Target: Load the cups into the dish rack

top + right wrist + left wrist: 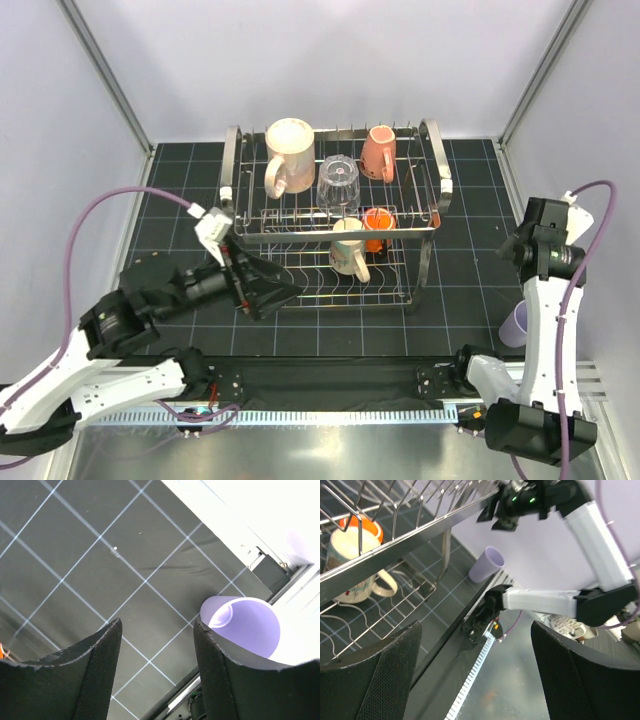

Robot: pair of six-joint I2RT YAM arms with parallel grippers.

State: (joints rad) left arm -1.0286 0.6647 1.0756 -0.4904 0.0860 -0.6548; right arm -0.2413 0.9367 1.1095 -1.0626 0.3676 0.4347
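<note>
The lavender tumbler's rim sits outside my right gripper's open fingers, so the right gripper lowers next, turning slightly and shifting toward the lavender tumbler (514, 325) to straddle one side of its rim.
The chrome dish rack (420, 180) stands mid-table. Its top tier holds a beige-pink mug (289, 150), a clear glass tumbler (338, 183) and a salmon-pink mug (379, 152). The lower tier holds a small orange cup (377, 225) and a cream mug (349, 250). The lavender tumbler (514, 325) stands on the mat at the right, partly behind my right arm; it also shows in the right wrist view (245, 625). My right gripper (157, 625) is open above the mat, its right finger beside the tumbler's rim. My left gripper (283, 293) is open and empty at the rack's lower left front.
The left wrist view shows the rack's rail (420, 535), the cream mug (350, 555), the lavender tumbler (487, 565) and my right arm (600, 535). White walls enclose the gridded mat. The metal table edge (330, 450) runs along the front.
</note>
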